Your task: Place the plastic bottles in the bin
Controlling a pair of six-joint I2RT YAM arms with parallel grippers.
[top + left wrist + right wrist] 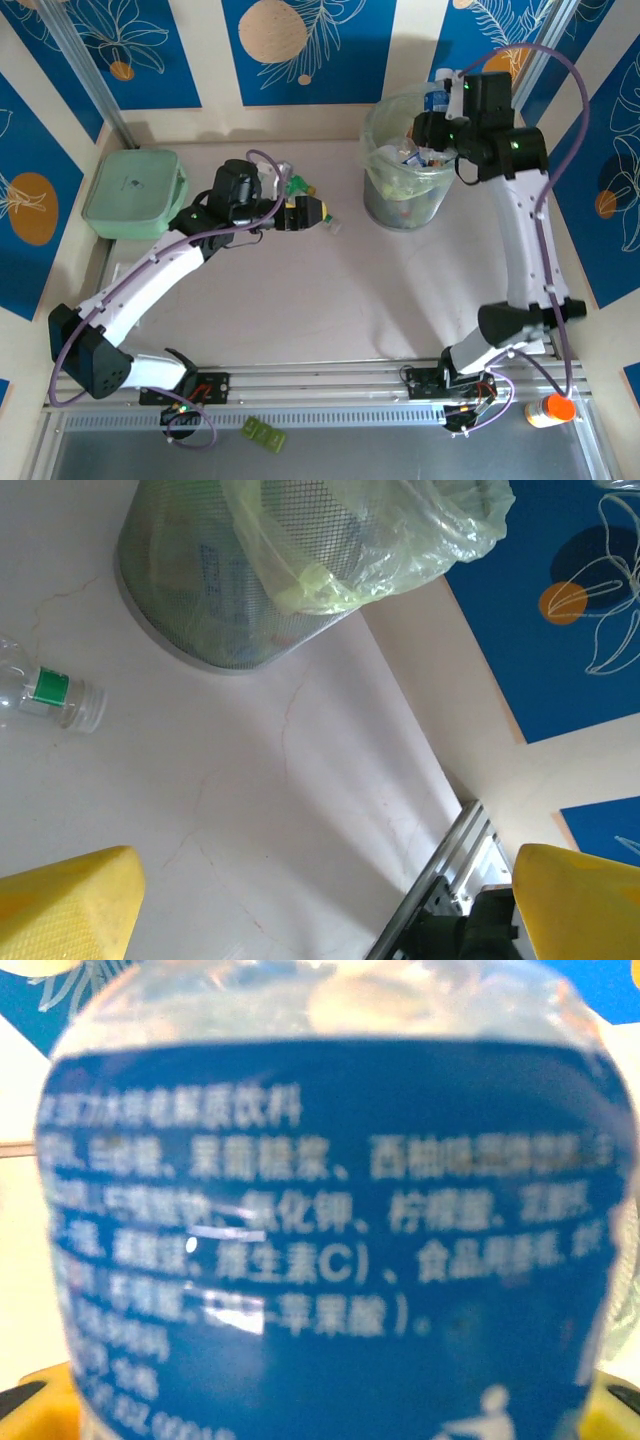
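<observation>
The clear bottle is already hanging close to the bin. I should move my right gripper outward and down into the bin's opening (408, 135) and let go of the clear bottle there.
The bin (405, 165) stands at the back right, a mesh bucket lined with a greenish bag (380, 540), with several bottles inside. My right gripper (440, 108) hangs over its far rim, shut on a clear bottle with a blue label (436, 97). That label (330, 1240) is pressed close between the yellow fingers (35, 1405). My left gripper (310, 214) hovers over the middle of the table, open and empty, its yellow fingers (70, 910) wide apart. A clear bottle with a green band (50, 688) lies on the table beside it, short of the bin. Another crushed bottle with green parts (295, 184) lies behind the left wrist.
A flat pale-green lidded box (133, 193) sits at the back left. An orange-capped bottle (550, 408) lies off the table by the right arm's base. A small green object (262, 433) rests on the front ledge. Walls close in at the back and on both sides.
</observation>
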